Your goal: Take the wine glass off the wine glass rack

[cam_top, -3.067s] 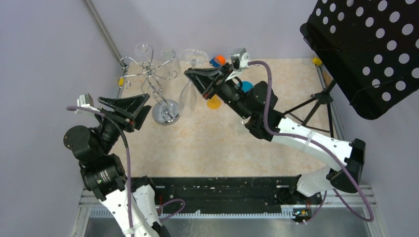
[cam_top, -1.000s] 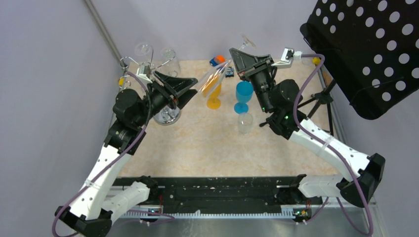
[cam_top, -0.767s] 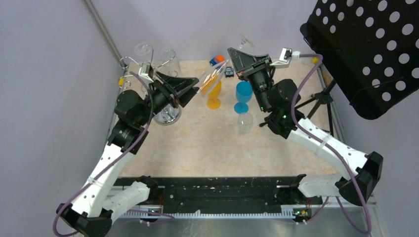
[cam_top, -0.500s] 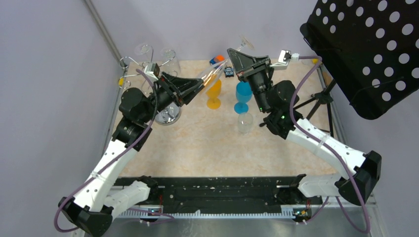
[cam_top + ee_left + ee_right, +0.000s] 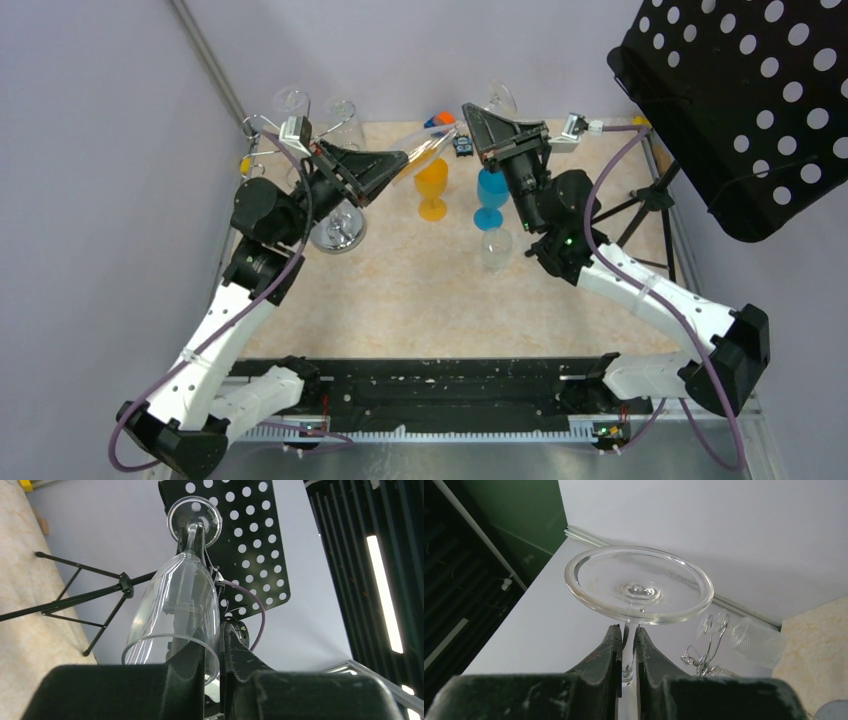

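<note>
My left gripper tips down next, lowering toward the small clear glass to release, as bare tabletop lies below, to its right in the top view.
A clear wine glass [image 5: 440, 140] hangs in the air between both arms, lying on its side above the table. My left gripper [image 5: 403, 160] is shut on its rim, one finger inside the bowl [image 5: 175, 600] and one outside. My right gripper [image 5: 472, 112] pinches the stem just under the round foot [image 5: 639, 585], its fingers [image 5: 611, 645] tight against the stem. The chrome wine glass rack [image 5: 335, 230] stands at the back left, behind the left arm, with two clear glasses [image 5: 342, 110] hanging from its hooks; it also shows in the right wrist view, the rack [image 5: 706, 655] far off.
An orange goblet [image 5: 432, 190], a blue goblet [image 5: 492, 195] and a small clear glass [image 5: 496, 248] stand mid-table under the held glass. A black perforated music stand [image 5: 740, 100] on a tripod [image 5: 640, 205] looms at the right. A small orange-blue object [image 5: 440, 122] lies at the back.
My left gripper reached right to the glass's rim and shut on it. The right gripper kept the stem and moved to the right.
</note>
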